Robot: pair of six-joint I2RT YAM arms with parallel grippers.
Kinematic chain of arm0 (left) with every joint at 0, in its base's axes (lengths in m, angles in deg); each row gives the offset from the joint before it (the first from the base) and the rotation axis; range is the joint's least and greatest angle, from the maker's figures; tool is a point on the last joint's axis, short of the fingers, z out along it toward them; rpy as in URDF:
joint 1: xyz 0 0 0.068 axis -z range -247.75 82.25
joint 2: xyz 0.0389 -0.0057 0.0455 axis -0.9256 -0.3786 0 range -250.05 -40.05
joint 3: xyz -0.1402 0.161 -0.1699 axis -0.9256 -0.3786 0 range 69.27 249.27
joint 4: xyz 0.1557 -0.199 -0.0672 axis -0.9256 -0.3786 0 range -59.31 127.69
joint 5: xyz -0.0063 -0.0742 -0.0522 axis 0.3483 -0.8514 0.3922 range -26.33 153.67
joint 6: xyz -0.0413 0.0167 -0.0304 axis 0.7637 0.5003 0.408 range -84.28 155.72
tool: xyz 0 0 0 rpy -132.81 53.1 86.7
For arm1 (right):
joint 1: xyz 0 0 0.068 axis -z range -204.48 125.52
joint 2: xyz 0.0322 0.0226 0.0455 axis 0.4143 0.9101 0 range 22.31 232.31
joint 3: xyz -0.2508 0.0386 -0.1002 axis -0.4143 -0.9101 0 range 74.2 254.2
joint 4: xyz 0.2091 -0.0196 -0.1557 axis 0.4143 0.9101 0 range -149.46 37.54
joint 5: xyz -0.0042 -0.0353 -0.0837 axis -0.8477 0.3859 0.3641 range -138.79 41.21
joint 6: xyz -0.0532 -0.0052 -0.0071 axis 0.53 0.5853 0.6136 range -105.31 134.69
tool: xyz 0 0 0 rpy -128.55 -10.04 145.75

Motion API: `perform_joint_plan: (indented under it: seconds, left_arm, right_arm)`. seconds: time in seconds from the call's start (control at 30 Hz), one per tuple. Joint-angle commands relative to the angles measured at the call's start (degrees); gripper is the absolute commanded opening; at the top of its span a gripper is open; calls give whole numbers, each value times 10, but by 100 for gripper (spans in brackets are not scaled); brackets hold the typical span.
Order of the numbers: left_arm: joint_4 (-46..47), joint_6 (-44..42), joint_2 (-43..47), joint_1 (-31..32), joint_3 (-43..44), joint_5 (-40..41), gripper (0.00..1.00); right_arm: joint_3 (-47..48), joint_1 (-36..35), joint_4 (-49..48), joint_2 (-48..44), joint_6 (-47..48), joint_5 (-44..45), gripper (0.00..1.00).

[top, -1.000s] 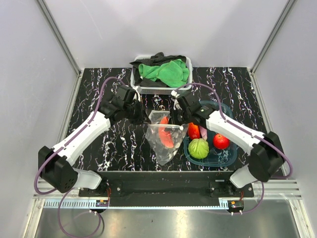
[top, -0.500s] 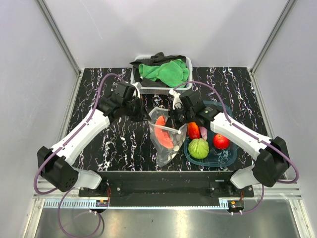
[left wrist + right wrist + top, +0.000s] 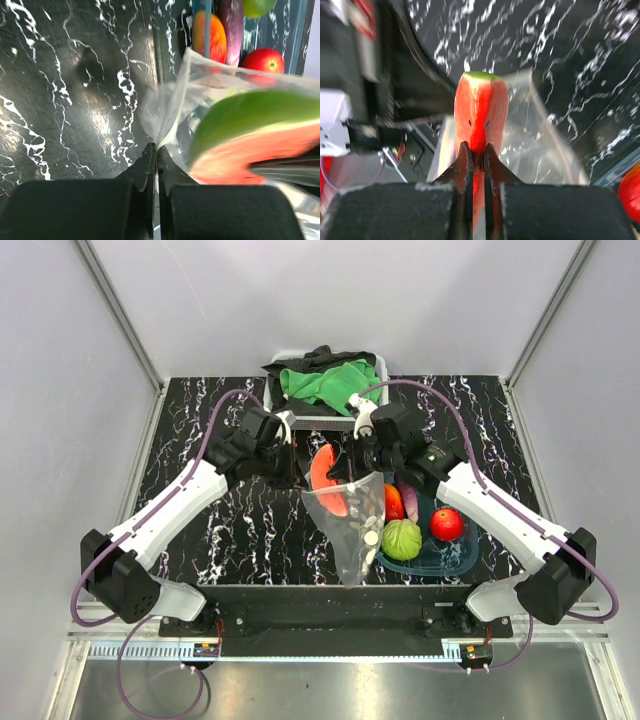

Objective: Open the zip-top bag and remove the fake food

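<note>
The teal tub is below my right gripper and to its right in the top view. My right gripper next needs to lift, carry the slice (image 3: 322, 471) across and go down to release it.
The clear dotted zip-top bag (image 3: 356, 525) hangs open between both arms, its bottom toward the table's front. My left gripper (image 3: 300, 478) is shut on the bag's mouth edge, which shows pinched in the left wrist view (image 3: 156, 148). My right gripper (image 3: 347, 466) is shut on the red watermelon slice (image 3: 322, 471) with its green rind, held at the bag's mouth, mostly above it. The right wrist view shows the slice (image 3: 481, 107) clamped between the fingers (image 3: 475, 150), with the bag (image 3: 540, 145) behind it. The slice also fills the right of the left wrist view (image 3: 250, 137).
A teal tub (image 3: 455, 558) at the right holds a green leafy ball (image 3: 401, 539), a red round fruit (image 3: 446, 524), an orange-red piece (image 3: 392, 502) and a purple piece. A basket (image 3: 272, 405) with green and black cloths stands at the back.
My right gripper has pulled the watermelon slice up and back, out of the bag's body to its mouth. The bag has stretched out and now hangs lower toward the front. Left grip is unchanged.
</note>
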Motion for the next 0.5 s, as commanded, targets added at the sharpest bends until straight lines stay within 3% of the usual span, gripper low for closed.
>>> perform_joint_plan:
  seconds: [0.0, 0.23, 0.47]
  left_arm:
    - [12, -8, 34, 3, -26, -3, 0]
    - [32, 11, 73, 5, -52, -10, 0]
    - [46, 31, 86, 6, -39, -27, 0]
  right_arm:
    - [46, 4, -4, -24, 5, 39, 0]
    - [76, 5, -6, -21, -21, 84, 0]
    - [164, 4, -15, 71, -31, 81, 0]
